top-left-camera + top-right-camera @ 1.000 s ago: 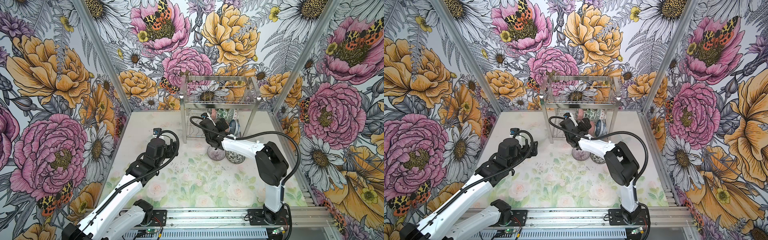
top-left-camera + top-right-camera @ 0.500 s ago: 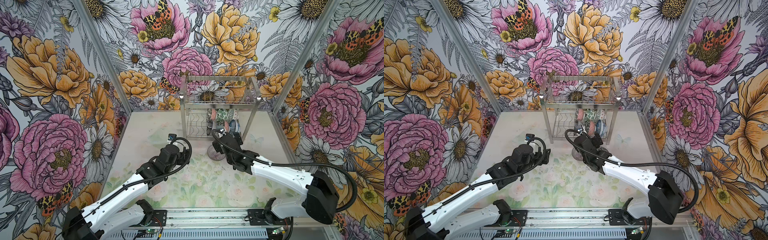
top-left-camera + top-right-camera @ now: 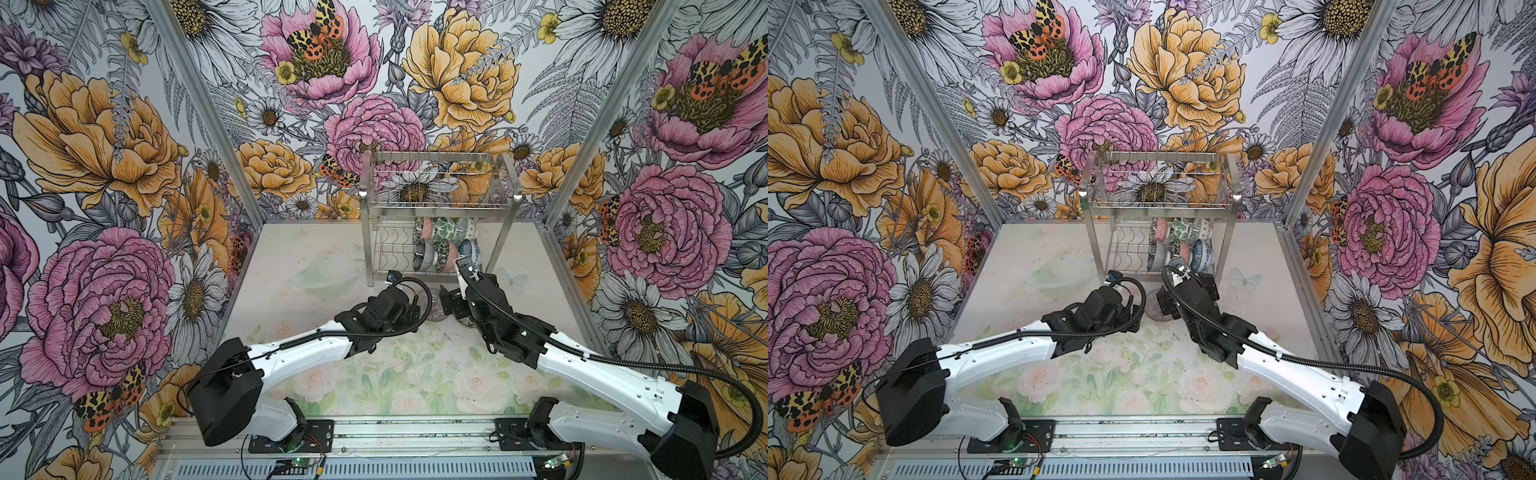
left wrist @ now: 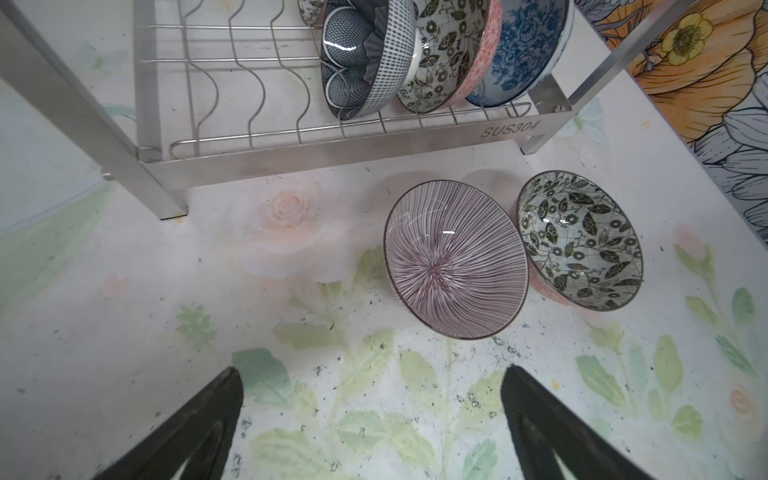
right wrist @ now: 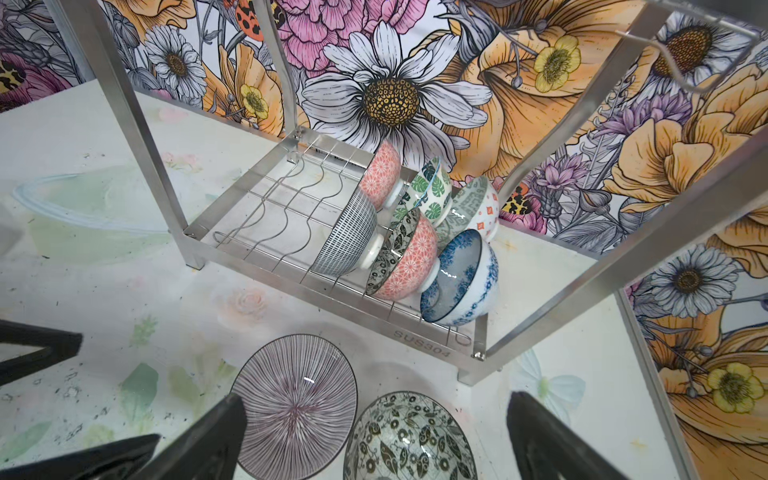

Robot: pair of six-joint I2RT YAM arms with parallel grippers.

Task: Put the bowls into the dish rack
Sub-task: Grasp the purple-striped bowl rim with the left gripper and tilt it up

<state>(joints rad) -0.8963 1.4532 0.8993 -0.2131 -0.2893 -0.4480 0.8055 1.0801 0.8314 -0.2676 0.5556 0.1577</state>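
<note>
My left gripper moves down onto the pink-lined bowl's rim opposite the black-white floral bowl next. That side of the pink-lined bowl stands clear while the other touches the floral bowl.
The steel dish rack stands at the back, with several bowls on edge in the right part of its lower tier. Two bowls sit upright on the table in front of it: a pink-lined bowl and, touching it, a black-white floral bowl. My left gripper is open and empty, a little short of the pink-lined bowl. My right gripper hangs open above both bowls and holds nothing.
Wavy wire dividers on the left of the lower tier hold nothing. The rack's front rail and legs stand close behind the two bowls. The upper basket holds nothing. Patterned walls close in the back and sides.
The right gripper has drawn back out of the rack's lower tier to above the two table bowls. The left arm has swung right and forward towards the pink-lined bowl.
</note>
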